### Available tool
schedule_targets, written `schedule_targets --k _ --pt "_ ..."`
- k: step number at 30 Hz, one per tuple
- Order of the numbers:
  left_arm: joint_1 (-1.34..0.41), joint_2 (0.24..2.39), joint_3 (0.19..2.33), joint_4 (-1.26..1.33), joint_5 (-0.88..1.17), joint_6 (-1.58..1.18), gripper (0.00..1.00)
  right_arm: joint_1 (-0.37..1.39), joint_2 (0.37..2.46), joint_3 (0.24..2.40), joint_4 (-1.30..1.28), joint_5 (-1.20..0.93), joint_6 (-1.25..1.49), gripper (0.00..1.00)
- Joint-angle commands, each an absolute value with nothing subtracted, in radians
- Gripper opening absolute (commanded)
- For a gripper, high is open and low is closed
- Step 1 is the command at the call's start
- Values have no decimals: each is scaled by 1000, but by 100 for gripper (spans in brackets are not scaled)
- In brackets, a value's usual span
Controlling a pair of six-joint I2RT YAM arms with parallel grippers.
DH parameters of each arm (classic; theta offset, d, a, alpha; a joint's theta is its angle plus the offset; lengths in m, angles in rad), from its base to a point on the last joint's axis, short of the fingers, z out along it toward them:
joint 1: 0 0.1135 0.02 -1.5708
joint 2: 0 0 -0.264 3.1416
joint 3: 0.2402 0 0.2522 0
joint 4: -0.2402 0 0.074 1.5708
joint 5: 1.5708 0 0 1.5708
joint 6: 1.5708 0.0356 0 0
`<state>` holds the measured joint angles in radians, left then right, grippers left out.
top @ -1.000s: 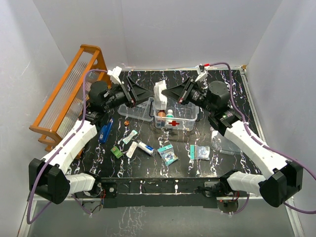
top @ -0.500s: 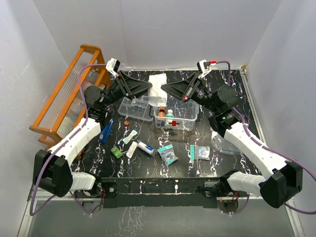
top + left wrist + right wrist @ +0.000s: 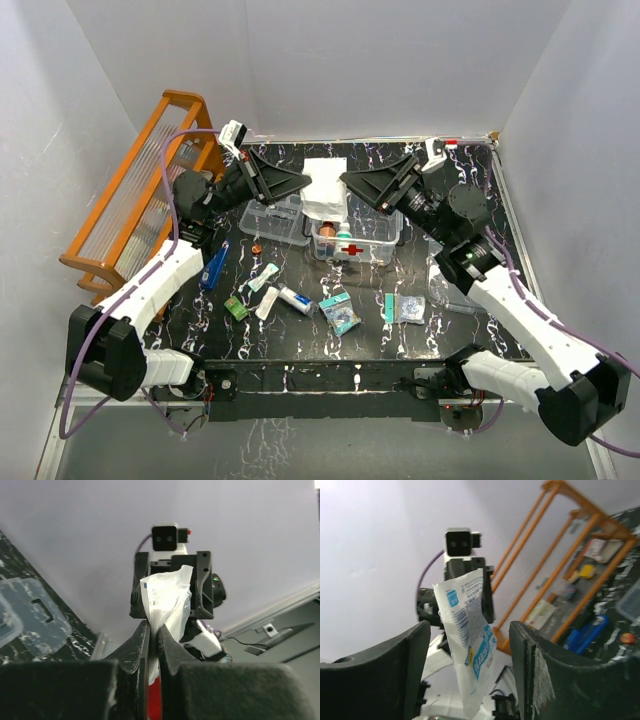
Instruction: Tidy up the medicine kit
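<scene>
My left gripper will next tilt down and toward the right in the top view into the kit (image 3: 378,248) beside the bottles, and let go of the packet where space is open.
A white printed packet (image 3: 325,185) hangs in the air above the medicine kit (image 3: 378,248), a clear box with a red cross and small bottles inside. My left gripper (image 3: 306,182) is shut on the packet's left edge; in the left wrist view the packet (image 3: 167,595) rises from between the pressed jaws of that gripper (image 3: 152,627). My right gripper (image 3: 346,181) faces it from the right and stands open. In the right wrist view the packet (image 3: 465,630) hangs free between the spread fingers (image 3: 420,635), touching neither.
A shallow clear divided tray (image 3: 272,222) lies left of the kit. The orange wooden rack (image 3: 140,190) stands at far left. A blue item (image 3: 213,265), tubes (image 3: 296,298), a green packet (image 3: 236,308) and teal packets (image 3: 340,312) lie near the front. A clear plastic piece (image 3: 455,287) lies right.
My left gripper has closed on the white packet. My right gripper has opened, let the packet go and drawn back to the right.
</scene>
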<state>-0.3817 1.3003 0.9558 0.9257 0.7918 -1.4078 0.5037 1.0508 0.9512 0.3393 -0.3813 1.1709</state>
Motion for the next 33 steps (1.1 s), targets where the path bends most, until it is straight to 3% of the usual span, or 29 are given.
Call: schedule_targets --k 1,4,16,24,33 --pt "-383 1244 1047 597 728 -1160 0 500 964 966 32 -122 1009 65" --pt "-387 1269 1100 376 655 -1031 0 500 936 982 -148 9 946 67" --pt "-565 1603 1407 -5 382 -815 0 500 850 1021 -550 468 861 67" --pt "-691 1842 1623 -226 204 -689 0 500 827 1025 -597 537 858 66" --pt "-718 1955 1660 -188 101 -709 0 500 837 1016 -595 522 858 66"
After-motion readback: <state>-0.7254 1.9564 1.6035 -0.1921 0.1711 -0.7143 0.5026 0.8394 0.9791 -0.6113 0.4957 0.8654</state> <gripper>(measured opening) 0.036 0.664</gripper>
